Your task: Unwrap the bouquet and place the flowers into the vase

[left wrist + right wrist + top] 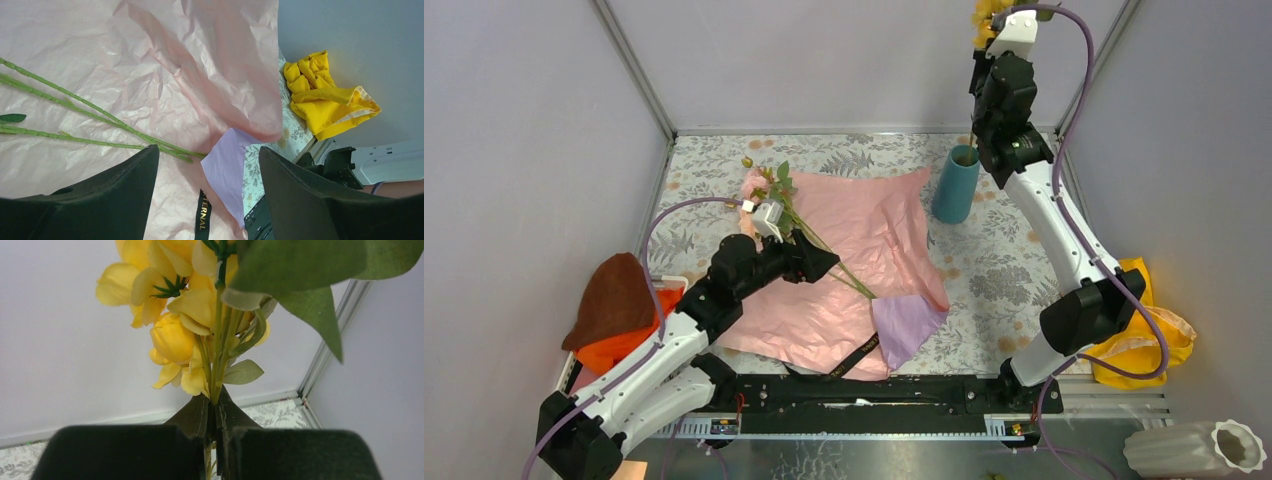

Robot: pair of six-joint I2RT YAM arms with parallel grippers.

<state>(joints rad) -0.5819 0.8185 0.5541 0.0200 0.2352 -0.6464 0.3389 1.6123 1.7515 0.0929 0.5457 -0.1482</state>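
Note:
My right gripper lowers toward the teal vase's opening (963,156) below it next and releases the stems, since their ends already hang inside that opening.
The bouquet lies unwrapped: pink paper (864,240) is spread flat, with a lilac sheet (904,325) and black ribbon (856,355) at its near edge. Green-stemmed flowers (809,235) with pink heads lie across the paper; their stems (90,107) show in the left wrist view. My left gripper (207,150) hovers open well above the paper, near the stem ends, with nothing between its fingers. My right gripper (215,400) is shut on the stems of a yellow flower bunch (172,337), held high above the teal vase (955,188). The stems hang down into the vase's mouth.
A yellow cloth (1139,345) lies at the right edge beside the right arm. Brown and orange cloths (614,305) sit at the left edge. A white ribbed vase (1194,450) lies off the table at the front right. Grey walls close in three sides.

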